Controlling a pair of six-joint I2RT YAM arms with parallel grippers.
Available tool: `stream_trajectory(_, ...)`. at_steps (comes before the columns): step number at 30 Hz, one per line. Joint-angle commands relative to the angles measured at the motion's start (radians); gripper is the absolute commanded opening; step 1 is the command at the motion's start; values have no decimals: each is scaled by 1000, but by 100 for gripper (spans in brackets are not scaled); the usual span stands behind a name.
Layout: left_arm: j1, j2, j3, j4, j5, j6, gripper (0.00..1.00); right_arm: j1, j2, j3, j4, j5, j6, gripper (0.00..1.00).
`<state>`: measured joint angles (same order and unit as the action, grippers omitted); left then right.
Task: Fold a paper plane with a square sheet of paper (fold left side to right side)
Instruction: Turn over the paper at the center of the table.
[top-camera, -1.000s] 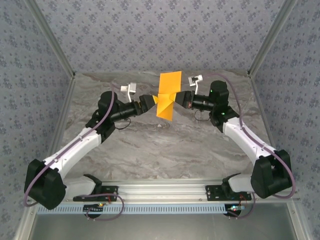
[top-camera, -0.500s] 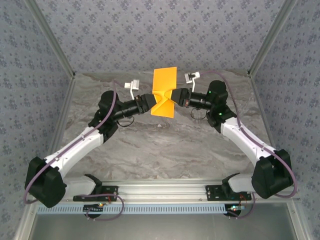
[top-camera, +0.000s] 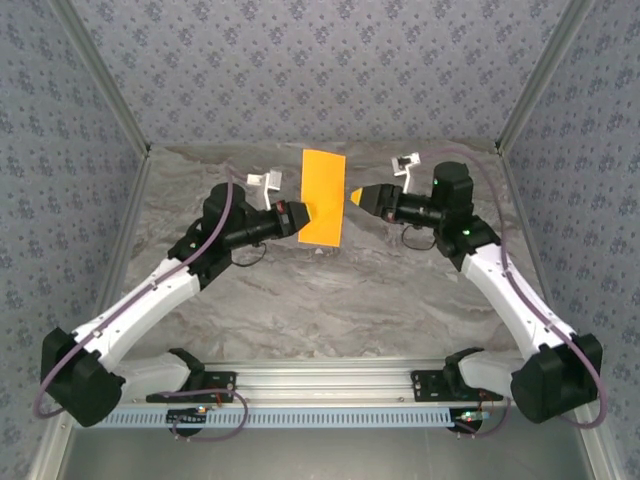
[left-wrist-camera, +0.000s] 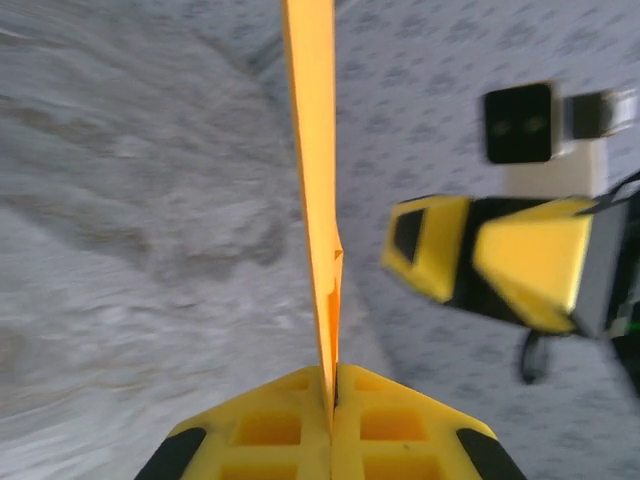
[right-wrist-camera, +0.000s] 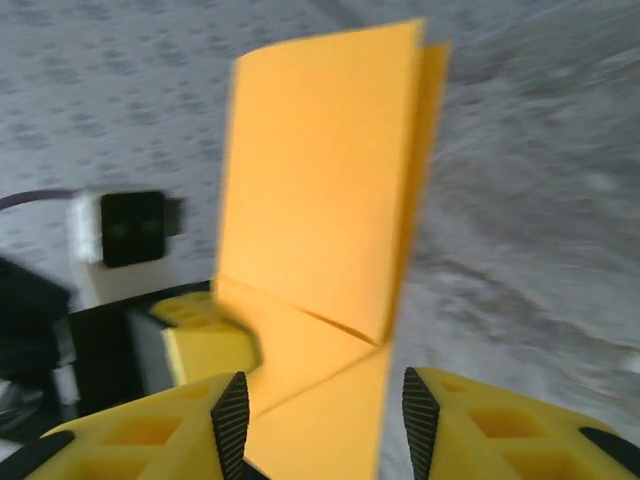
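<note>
The folded paper sheet is hanging clear of the bare marbled tabletop below, so my left gripper next needs to tilt downward, go lower toward the tabletop and release the sheet there.
The orange-yellow sheet of paper (top-camera: 322, 197) is folded in half into a tall, narrow rectangle and held upright above the table. My left gripper (top-camera: 300, 218) is shut on its lower left edge. In the left wrist view the paper (left-wrist-camera: 312, 150) stands edge-on, pinched between the shut left gripper (left-wrist-camera: 332, 390). My right gripper (top-camera: 356, 197) hangs just right of the sheet, open and apart from it. From the right wrist, the paper (right-wrist-camera: 320, 200) shows a diagonal crease, with the open right gripper (right-wrist-camera: 325, 412) in front of it.
The grey marbled table (top-camera: 330, 290) lies below both arms. Patterned walls and metal frame posts (top-camera: 530, 90) close in the back and sides. The left arm's camera bracket (top-camera: 264, 181) and the right arm's bracket (top-camera: 405, 162) stick up near the paper.
The right gripper has let go of the paper and drawn back to the right. The sheet, partly spread before, now hangs flat and folded in the left gripper alone.
</note>
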<state>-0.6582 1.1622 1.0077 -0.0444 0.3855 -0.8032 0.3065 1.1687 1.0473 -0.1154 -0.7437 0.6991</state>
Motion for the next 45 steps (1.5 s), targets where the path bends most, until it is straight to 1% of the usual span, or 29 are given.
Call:
stream_trajectory(1, -78, -2, 109, -407, -317, 245, 0, -50, -63, 71, -440, 282, -273, 52)
stream_trajectory(3, -128, 45, 153, -533, -451, 276, 0, -75, -88, 80, -560, 409, -331, 56)
stream_trajectory(6, -211, 149, 231, -714, -670, 270, 0, -115, -129, 76, -664, 579, -365, 67)
stream_trajectory(9, -286, 284, 332, -901, -898, 190, 0, -170, -182, 51, -701, 619, -363, 74)
stream_trajectory(10, -305, 334, 371, -958, -953, 160, 0, -190, -201, 40, -700, 621, -368, 77)
stream_trajectory(12, -337, 428, 442, -1045, -1043, 112, 0, -226, -230, 26, -698, 618, -372, 85)
stream_trajectory(14, -355, 514, 504, -1118, -1086, 66, 0, -254, -249, 19, -704, 612, -380, 92)
stream_trajectory(16, -357, 604, 556, -1164, -1087, 16, 0, -278, -258, 19, -716, 603, -389, 98)
stream_trajectory(18, -357, 676, 592, -1180, -1074, -9, 0, -296, -262, 17, -726, 595, -400, 100)
stream_trajectory(22, -351, 830, 677, -1209, -1058, -35, 0, -320, -279, 3, -734, 576, -412, 100)
stream_trajectory(25, -347, 932, 754, -1226, -1048, -30, 0, -335, -291, -6, -739, 564, -423, 100)
stream_trajectory(28, -342, 1004, 817, -1235, -1018, -19, 0, -349, -300, -12, -745, 551, -433, 100)
stream_trajectory(32, -340, 1065, 851, -1213, -967, -6, 0, -361, -306, -24, -743, 539, -443, 100)
stream_trajectory(37, -339, 1106, 856, -1137, -845, 18, 0, -372, -307, -44, -725, 516, -446, 100)
stream_trajectory(39, -339, 1115, 857, -1117, -812, 25, 3, -373, -306, -52, -717, 505, -443, 100)
stream_trajectory(45, -339, 1137, 877, -1094, -778, 46, 5, -377, -306, -69, -708, 482, -440, 100)
